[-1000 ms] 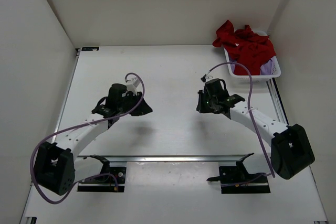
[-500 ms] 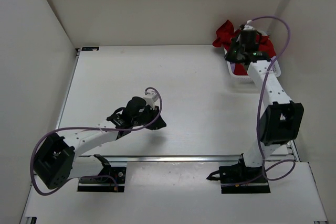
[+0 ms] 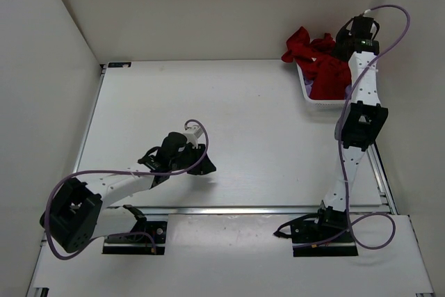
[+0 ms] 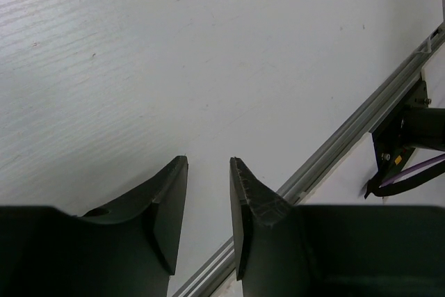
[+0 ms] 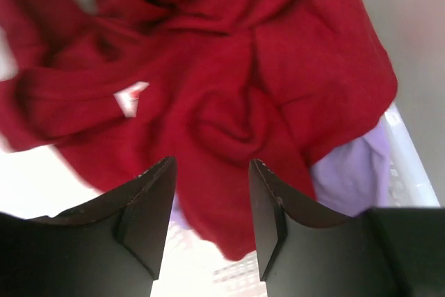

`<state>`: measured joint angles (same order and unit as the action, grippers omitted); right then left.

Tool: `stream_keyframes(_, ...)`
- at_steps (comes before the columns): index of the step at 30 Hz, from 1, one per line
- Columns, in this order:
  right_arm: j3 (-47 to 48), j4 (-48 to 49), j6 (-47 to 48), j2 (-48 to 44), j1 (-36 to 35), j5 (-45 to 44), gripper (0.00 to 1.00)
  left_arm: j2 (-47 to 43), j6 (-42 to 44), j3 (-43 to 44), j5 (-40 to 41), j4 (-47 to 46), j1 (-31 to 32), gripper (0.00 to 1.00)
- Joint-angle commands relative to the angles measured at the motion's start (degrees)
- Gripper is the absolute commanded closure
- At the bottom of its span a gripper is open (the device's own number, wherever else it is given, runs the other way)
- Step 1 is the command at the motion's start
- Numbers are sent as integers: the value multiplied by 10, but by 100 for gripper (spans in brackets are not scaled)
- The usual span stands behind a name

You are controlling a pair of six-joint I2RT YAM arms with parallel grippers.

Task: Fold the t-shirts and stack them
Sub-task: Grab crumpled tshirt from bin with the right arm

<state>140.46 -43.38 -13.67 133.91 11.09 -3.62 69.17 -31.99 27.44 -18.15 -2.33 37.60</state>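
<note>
I will next lower my right gripper onto the red t-shirt's loose fold, which is between its open fingers, because this shirt lies on top of the lavender one.
A crumpled red t-shirt (image 3: 316, 57) (image 5: 229, 88) is heaped in a white basket (image 3: 327, 102) at the far right corner. A lavender t-shirt (image 5: 354, 172) lies under it. My right gripper (image 3: 351, 33) (image 5: 212, 165) hangs just above the red heap, open, with nothing between its fingers. My left gripper (image 3: 203, 165) (image 4: 208, 161) sits low over bare table near the front. Its jaws stand a little apart and hold nothing.
A metal rail (image 4: 348, 137) (image 3: 243, 209) runs along the table's near edge, with the arm mounts (image 3: 316, 234) in front of it. White walls close in the table on three sides. The basket rim (image 5: 410, 165) shows beside the lavender cloth.
The right arm swung from mid-table out to the basket and its jaws opened. The left arm shifted toward the near rail and its jaws widened slightly.
</note>
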Motion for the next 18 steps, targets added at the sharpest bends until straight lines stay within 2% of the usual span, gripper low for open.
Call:
stream_keyframes(1, 51, -44, 22, 35, 5, 11, 56, 4, -2, -3, -15, -26, -6, 58)
stream_keyframes(9, 31, -19, 25, 70, 6, 68, 59, 23, -3, -5, -18, -30, -15, 58)
stream_keyframes(11, 31, -10, 26, 76, 8, 79, 63, 30, -5, -5, -21, -30, -15, 58)
stream_keyframes(16, 32, -11, 28, 78, 10, 68, 95, 34, -7, -5, -28, -42, -20, 58)
stream_keyframes(17, 43, -14, 23, 79, 12, 67, 100, 40, -8, -4, -26, -42, -20, 59)
stream_keyframes(18, 59, -23, 25, 73, 9, 63, 100, 40, -8, -3, -22, -39, -22, 58)
